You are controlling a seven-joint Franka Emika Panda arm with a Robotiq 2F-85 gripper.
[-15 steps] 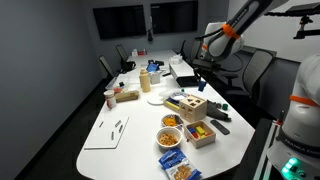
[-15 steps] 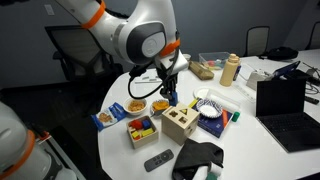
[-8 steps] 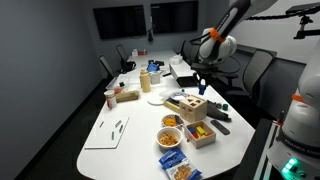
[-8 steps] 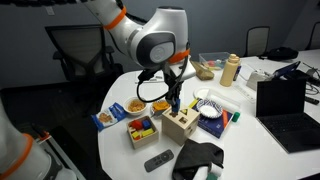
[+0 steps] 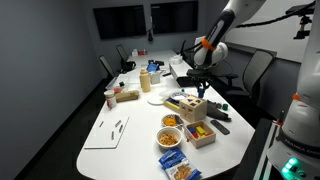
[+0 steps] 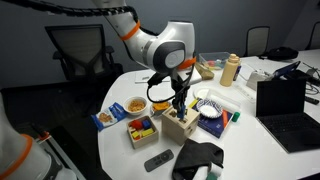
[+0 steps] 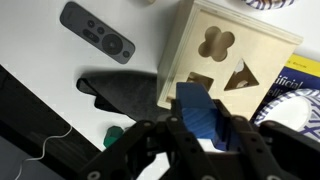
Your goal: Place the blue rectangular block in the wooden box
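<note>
The gripper turns above the box (image 7: 230, 55) next, since the block sits at an angle to the box's edges. It then lowers the block toward the box's partly hidden hole (image 7: 201, 80) to release it.
My gripper (image 7: 198, 118) is shut on the blue rectangular block (image 7: 200, 108) and holds it just above the wooden box (image 7: 230, 55), close to the box's near edge. The box is a light wooden cube with dark shaped holes in its top: a flower shape, a triangle and one partly hidden by the block. In both exterior views the gripper (image 6: 181, 103) (image 5: 201, 90) hangs over the wooden box (image 6: 180, 124) (image 5: 189, 104) on the white table.
A lower wooden tray of coloured pieces (image 6: 141, 130) lies beside the box. A remote (image 7: 97, 30), a black cloth (image 7: 122, 92), snack bowls (image 6: 135, 106), a plate (image 6: 208, 107), a laptop (image 6: 285, 108) and a bottle (image 6: 231, 69) also lie on the table.
The arm has come down with the blue block, from higher above the wooden box to right above its top.
</note>
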